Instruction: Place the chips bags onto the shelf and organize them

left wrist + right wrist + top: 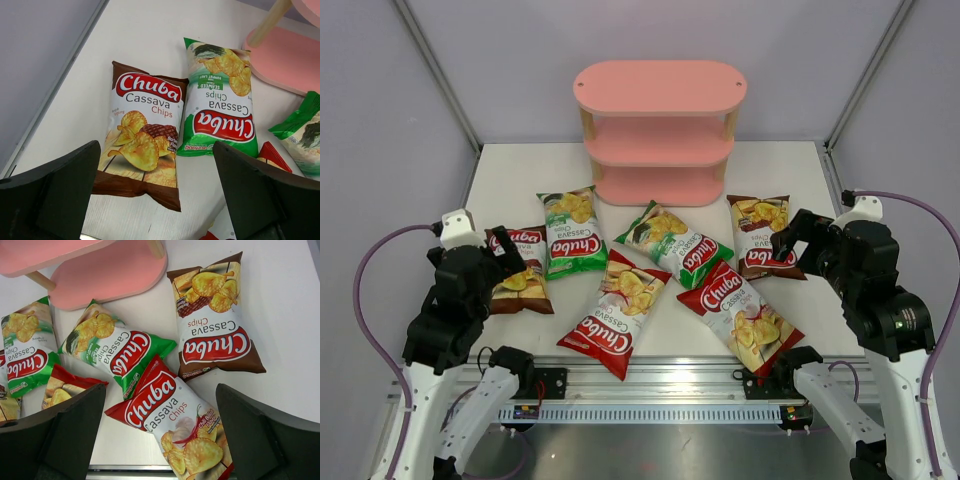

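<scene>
My left gripper should go down, outward and to the right in the top view, onto the far end of the neighboring green bag, because that end reaches past the brown bag.
Several Chuba chips bags lie flat on the white table in front of the pink shelf [660, 130], whose boards are bare. There are two brown bags [520, 272] [760, 235], two green bags [570, 232] [675, 243] and two red bags [615, 312] [740, 315]. My left gripper [510, 250] hovers open over the left brown bag [142, 145], beside a green bag [222, 107]. My right gripper [790, 238] hangs open above the right red bag [175, 420], near the right brown bag [215, 325]. Neither gripper holds anything.
Grey enclosure walls close the table on the left, right and back. A metal rail [650, 385] with both arm bases runs along the near edge. The right red bag's lower end reaches close to that edge. The shelf's wooden posts [267, 22] stand by the green bags.
</scene>
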You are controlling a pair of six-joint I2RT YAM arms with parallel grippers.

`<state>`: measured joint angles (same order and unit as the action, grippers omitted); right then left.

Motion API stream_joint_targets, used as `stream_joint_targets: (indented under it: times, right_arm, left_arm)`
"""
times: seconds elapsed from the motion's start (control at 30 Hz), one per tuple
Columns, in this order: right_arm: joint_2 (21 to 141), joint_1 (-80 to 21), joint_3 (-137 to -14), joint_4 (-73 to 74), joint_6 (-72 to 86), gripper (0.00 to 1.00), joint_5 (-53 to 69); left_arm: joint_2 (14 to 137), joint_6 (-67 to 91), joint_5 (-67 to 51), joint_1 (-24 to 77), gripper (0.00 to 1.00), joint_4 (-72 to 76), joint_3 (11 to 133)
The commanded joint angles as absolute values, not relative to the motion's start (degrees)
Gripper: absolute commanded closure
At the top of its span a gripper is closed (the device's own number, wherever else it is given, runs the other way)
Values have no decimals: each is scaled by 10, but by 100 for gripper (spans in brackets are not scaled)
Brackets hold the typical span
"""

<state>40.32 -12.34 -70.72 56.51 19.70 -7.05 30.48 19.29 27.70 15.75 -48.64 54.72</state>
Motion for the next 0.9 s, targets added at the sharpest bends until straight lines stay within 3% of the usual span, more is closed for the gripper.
stream_joint_targets:
  times: [0.0, 0.37, 0.73, 0.87]
  right_arm:
    - [403, -124, -720, 560, 189, 1, -77]
    - [347, -125, -657, 499, 208, 1, -2]
    - [353, -124, -645, 483, 205, 1, 112]
    - [354, -124, -642, 480, 192, 1, 148]
  left_arm:
    - [309, 211, 279, 160, 1, -469, 548]
    - [443, 206, 178, 157, 1, -405, 595]
    - [750, 232, -65, 1, 1, -270, 702]
    - [826, 267, -160, -56, 1, -125, 670]
